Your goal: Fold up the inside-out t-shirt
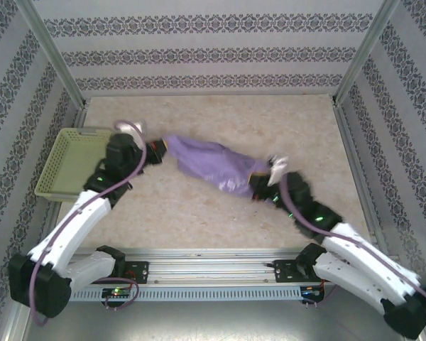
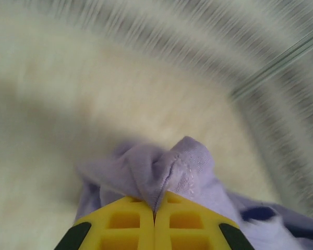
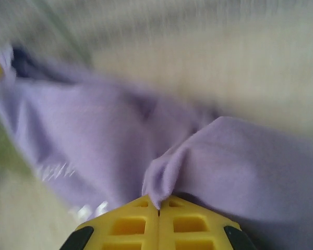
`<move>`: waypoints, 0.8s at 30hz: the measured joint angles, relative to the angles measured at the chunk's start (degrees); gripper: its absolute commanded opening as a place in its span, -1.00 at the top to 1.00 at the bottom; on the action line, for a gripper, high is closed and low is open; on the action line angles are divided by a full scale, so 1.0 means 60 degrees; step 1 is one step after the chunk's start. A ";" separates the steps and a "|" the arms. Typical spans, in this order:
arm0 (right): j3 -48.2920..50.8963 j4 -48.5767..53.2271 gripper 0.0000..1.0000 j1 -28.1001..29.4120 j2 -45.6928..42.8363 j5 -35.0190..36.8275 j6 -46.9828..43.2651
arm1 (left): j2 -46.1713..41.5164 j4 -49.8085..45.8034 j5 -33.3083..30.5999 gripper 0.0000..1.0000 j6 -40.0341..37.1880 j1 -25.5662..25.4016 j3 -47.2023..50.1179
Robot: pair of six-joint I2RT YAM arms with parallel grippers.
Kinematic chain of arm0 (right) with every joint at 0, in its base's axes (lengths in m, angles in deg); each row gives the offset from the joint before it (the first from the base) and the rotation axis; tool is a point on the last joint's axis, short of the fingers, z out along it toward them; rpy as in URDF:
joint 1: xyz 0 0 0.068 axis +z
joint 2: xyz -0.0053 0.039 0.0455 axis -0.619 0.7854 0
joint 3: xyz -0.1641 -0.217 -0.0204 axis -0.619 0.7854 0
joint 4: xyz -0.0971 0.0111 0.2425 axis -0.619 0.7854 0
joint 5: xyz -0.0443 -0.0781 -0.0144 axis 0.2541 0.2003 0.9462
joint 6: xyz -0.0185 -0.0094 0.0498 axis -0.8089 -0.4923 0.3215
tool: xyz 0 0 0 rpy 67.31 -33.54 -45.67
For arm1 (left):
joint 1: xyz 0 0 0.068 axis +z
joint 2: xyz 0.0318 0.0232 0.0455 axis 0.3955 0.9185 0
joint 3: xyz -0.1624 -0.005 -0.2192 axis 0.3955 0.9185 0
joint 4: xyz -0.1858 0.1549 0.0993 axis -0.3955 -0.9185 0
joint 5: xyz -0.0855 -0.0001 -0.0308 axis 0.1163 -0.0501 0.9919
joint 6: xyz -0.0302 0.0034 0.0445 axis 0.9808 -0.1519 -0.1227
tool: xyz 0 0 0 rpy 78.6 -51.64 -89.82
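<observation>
The shirt hangs bunched between both grippers, so my right gripper will next move back and down to the bare tabletop nearer my base and let go of the fold.
The inside-out t-shirt point(image 1: 216, 165) is a lavender bundle stretched across the middle of the table between the two arms. At its left end my left gripper point(image 1: 158, 151) is shut on a stitched hem fold of the inside-out t-shirt point(image 2: 169, 172), the yellow fingers point(image 2: 125, 224) pressed together with cloth pinched between their tips. My right gripper point(image 1: 261, 186) is shut on a fold at the right end of the inside-out t-shirt point(image 3: 235, 166), its yellow fingertips point(image 3: 138, 221) closed on the cloth. Both wrist views are blurred by motion.
A yellow-green basket point(image 1: 69, 162) stands at the table's left edge, just left of the left arm. Patterned walls and metal posts point(image 1: 360, 57) enclose the table. Bare tabletop point(image 1: 220, 117) lies behind the shirt and in front of it.
</observation>
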 measured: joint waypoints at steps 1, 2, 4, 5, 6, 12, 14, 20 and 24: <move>0.0896 -0.0073 1.00 0.0608 0.0364 0.0211 0.0404 | 0.0284 -0.0178 0.0044 1.00 0.0080 0.0004 0.0761; 0.1508 -0.0087 1.00 0.1078 0.0612 0.0364 0.0703 | 0.0444 -0.0372 0.0051 1.00 0.0127 0.0007 0.1326; 0.2422 -0.0120 1.00 0.1953 0.1071 0.0718 0.1421 | 0.0546 -0.0812 0.0066 1.00 0.0219 0.0007 0.2382; 0.2557 -0.0138 1.00 0.2229 0.1260 0.0922 0.1690 | 0.0535 -0.0925 0.0091 0.98 0.0229 0.0007 0.2637; 0.2554 -0.0229 1.00 0.2448 0.1450 0.1107 0.1927 | 0.0532 -0.1038 0.0120 0.95 0.0226 0.0007 0.2801; 0.1249 -0.0171 0.21 0.2871 0.2266 0.1942 0.2364 | -0.0051 -0.1348 0.0069 0.37 0.0025 0.0004 0.2838; 0.0583 0.0273 0.04 0.2871 0.2255 0.2218 0.2248 | -0.0430 -0.1858 -0.0171 0.19 -0.0055 -0.0029 0.2663; -0.1359 0.1927 -0.20 0.2441 0.2109 0.2718 0.1759 | -0.0849 -0.3577 -0.2131 -0.04 -0.0033 -0.2091 0.0736; -0.1683 0.2488 -0.19 0.1464 0.2106 0.2656 0.1475 | -0.0055 -0.3082 -0.2463 -0.05 0.0372 -0.3832 0.0102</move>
